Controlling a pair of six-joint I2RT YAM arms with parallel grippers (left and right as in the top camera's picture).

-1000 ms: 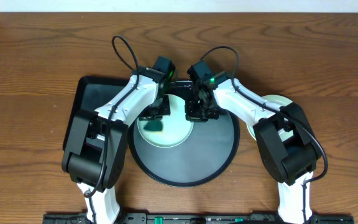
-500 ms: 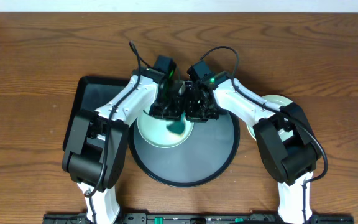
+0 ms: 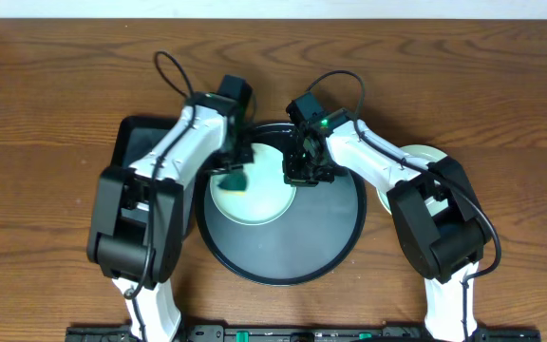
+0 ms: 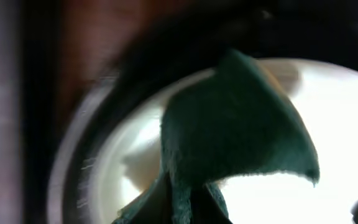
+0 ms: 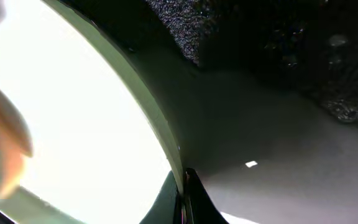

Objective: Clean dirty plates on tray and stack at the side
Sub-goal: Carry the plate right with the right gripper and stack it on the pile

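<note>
The stack of pale plates is to the right in the overhead view, so my right gripper should next lift the plate, carry it there, lower it and let it go.
A pale mint green plate (image 3: 259, 190) lies on the upper left of the round black tray (image 3: 321, 252). My left gripper (image 3: 235, 174) is shut on a dark green sponge (image 3: 235, 180) and presses it on the plate's left part; the sponge fills the left wrist view (image 4: 229, 130) over the plate (image 4: 328, 124). My right gripper (image 3: 298, 176) is shut on the plate's right rim, seen in the right wrist view (image 5: 166, 130) with a finger on each side (image 5: 184, 193). A stack of pale plates (image 3: 425, 154) sits right of the tray, mostly hidden by my right arm.
A rectangular black tray (image 3: 139, 157) lies left of the round tray, partly under my left arm. The wooden table (image 3: 55, 114) extends around both trays. Both arms cross over the back of the round tray.
My left gripper has swept the sponge from the plate's middle right back to its left side. My right gripper has stayed on the rim.
</note>
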